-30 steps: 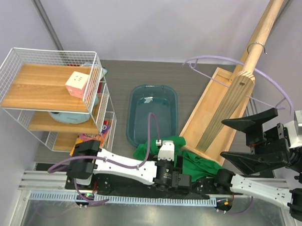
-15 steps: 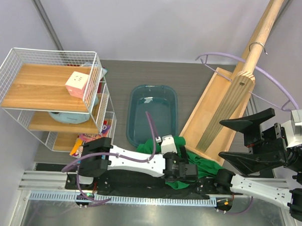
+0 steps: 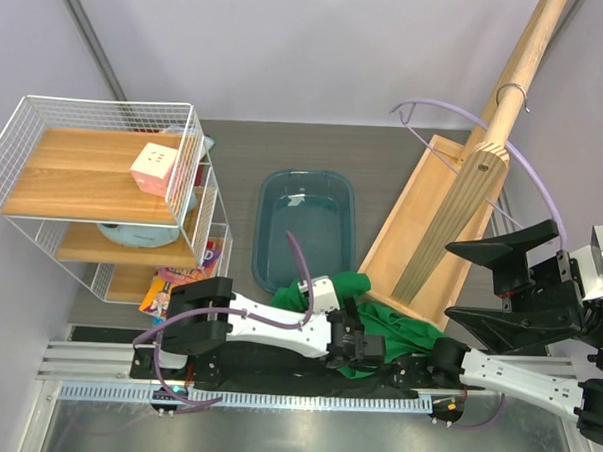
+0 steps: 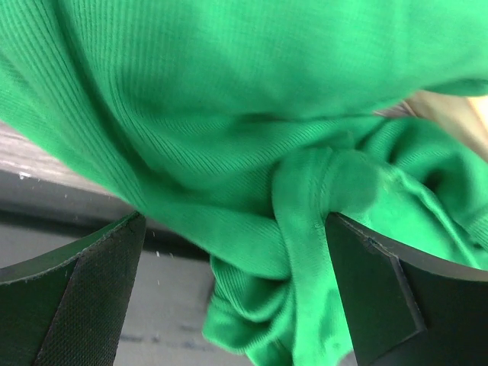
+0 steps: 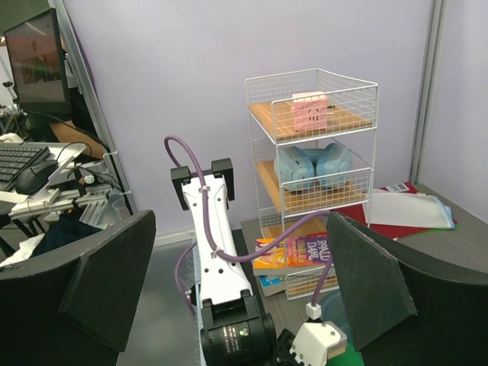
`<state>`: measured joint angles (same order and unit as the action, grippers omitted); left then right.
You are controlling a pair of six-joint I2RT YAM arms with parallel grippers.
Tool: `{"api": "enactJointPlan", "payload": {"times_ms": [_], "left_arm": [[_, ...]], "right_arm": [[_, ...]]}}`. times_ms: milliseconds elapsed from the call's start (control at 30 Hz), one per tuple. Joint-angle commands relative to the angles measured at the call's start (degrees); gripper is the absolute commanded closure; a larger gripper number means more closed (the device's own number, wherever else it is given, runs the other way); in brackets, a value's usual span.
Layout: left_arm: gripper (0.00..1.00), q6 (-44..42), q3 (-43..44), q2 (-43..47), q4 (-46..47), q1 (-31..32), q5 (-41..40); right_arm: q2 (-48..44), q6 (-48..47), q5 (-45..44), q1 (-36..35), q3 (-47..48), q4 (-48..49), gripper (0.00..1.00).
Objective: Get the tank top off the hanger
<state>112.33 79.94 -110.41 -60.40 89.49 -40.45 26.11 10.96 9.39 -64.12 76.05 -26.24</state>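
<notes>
My left gripper needs to go a little lower at the tank top's near side next and close its open fingers around the bunched fold point(image 4: 299, 221), because the fold is still just below the gap between them.
The bright green tank top point(image 3: 402, 331) lies crumpled on the table near the front edge, off the hanger. The lilac hanger point(image 3: 449, 105) hangs bare by its metal hook point(image 3: 513, 90) on the slanted wooden pole. My left gripper point(image 3: 361, 349) is down on the tank top's near side. In the left wrist view the green fabric point(image 4: 252, 137) fills the frame; my left gripper point(image 4: 235, 221) is open with a bunched fold just below the gap between its jaws, nearer the right finger point(image 4: 377, 290). My right gripper point(image 3: 449, 283) hovers open and empty at the right, also seen as right gripper point(image 5: 241, 221).
A wooden pole stand point(image 3: 484, 164) with a wooden tray point(image 3: 412, 221) occupies the right. A teal tub point(image 3: 309, 174) sits mid-table. A white wire shelf point(image 3: 96, 107) with a pink cube point(image 3: 154, 168) stands left, books point(image 3: 184, 281) beside it.
The left arm has folded lower and its gripper has dropped onto the tank top. The bare hanger has swung round on the pole. The right gripper has shifted slightly.
</notes>
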Motion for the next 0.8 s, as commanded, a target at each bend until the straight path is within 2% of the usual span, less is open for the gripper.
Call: {"api": "enactJointPlan", "payload": {"times_ms": [0,133,267,333,367,433,600,633,667,767], "left_arm": [[0.00,3.0,-2.2,2.9,7.6,-1.1,-3.8],[0.04,1.7,-1.5,1.4,8.7,-1.1,-5.0],[0.22,3.0,-4.3,1.3,10.7,-1.2,-5.2],[0.28,3.4,-5.5,1.6,12.4,-1.1,-5.3],[0.34,3.3,-6.5,1.8,12.9,-1.1,-5.3],[0.38,3.4,-6.9,1.8,13.6,-1.1,-5.5],[0.68,2.5,-7.4,2.6,13.3,-1.1,-6.2],[0.76,1.9,-7.7,2.9,13.3,-1.1,-6.8],[0.87,1.1,-7.8,3.4,13.3,-1.1,-7.3],[1.00,-0.8,-7.4,5.4,10.7,-0.3,-10.8]], "right_arm": [[0.3,0.7,0.2,0.1,-0.4,2.8,0.00],[0.9,0.8,0.7,0.1,-0.6,3.4,0.00],[0.8,1.1,0.5,0.1,-1.2,3.5,0.00],[0.3,1.2,0.5,0.1,-1.3,3.7,0.00],[0.3,1.2,0.5,0.1,-1.3,3.8,0.00],[0.2,1.3,0.6,0.1,-1.4,3.8,0.00],[0.3,1.3,0.5,0.1,-1.3,3.9,0.00],[0.3,1.3,0.5,0.1,-1.3,4.0,0.00],[0.3,1.3,0.5,0.1,-1.3,3.9,0.00],[0.3,1.2,0.5,0.2,-1.4,4.0,0.00]]}}
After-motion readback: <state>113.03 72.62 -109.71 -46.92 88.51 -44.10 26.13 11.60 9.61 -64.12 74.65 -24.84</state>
